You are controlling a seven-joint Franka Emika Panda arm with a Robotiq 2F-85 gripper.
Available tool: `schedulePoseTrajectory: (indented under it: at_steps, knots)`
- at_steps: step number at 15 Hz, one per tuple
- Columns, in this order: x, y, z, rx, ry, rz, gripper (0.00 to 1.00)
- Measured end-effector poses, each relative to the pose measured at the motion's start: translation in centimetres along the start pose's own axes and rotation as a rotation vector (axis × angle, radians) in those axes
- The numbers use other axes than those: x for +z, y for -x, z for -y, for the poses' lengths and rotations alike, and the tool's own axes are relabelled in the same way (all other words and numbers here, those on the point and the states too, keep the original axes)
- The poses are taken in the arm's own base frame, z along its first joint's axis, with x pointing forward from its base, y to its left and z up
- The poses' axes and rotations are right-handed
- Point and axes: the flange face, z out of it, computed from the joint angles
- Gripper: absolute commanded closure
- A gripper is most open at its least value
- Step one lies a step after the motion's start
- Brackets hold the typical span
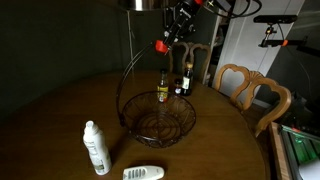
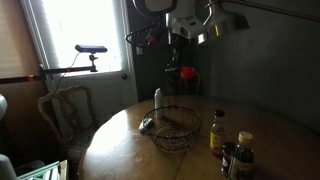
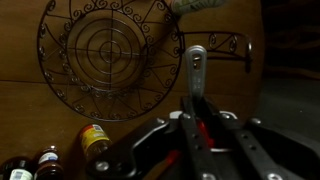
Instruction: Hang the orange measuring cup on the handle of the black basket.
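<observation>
The red measuring cup already hangs beside the arch of the basket's thin handle. My gripper lowers slightly at its top next, then opens to release the cup.
The black basket sits mid-table, and its thin handle arches high above it. It also shows in an exterior view and from above in the wrist view. My gripper hangs above the basket near the top of the handle, shut on the red measuring cup. The cup is a red spot in an exterior view. In the wrist view the fingers are closed, with red showing between them, and a pale handle bar sticks out ahead. A thin wire hook lies just beside that bar.
Two dark bottles and a small jar stand behind the basket. A white bottle and a pale remote lie at the table's front. Wooden chairs stand at the table's edge. The bottles also show in the wrist view.
</observation>
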Motion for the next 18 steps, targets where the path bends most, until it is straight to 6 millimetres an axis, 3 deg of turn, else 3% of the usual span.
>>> schedulePoseTrajectory:
  at_steps: [18]
  knots:
    - [0.78,-0.82,-0.28,0.007,0.005,-0.007,0.96]
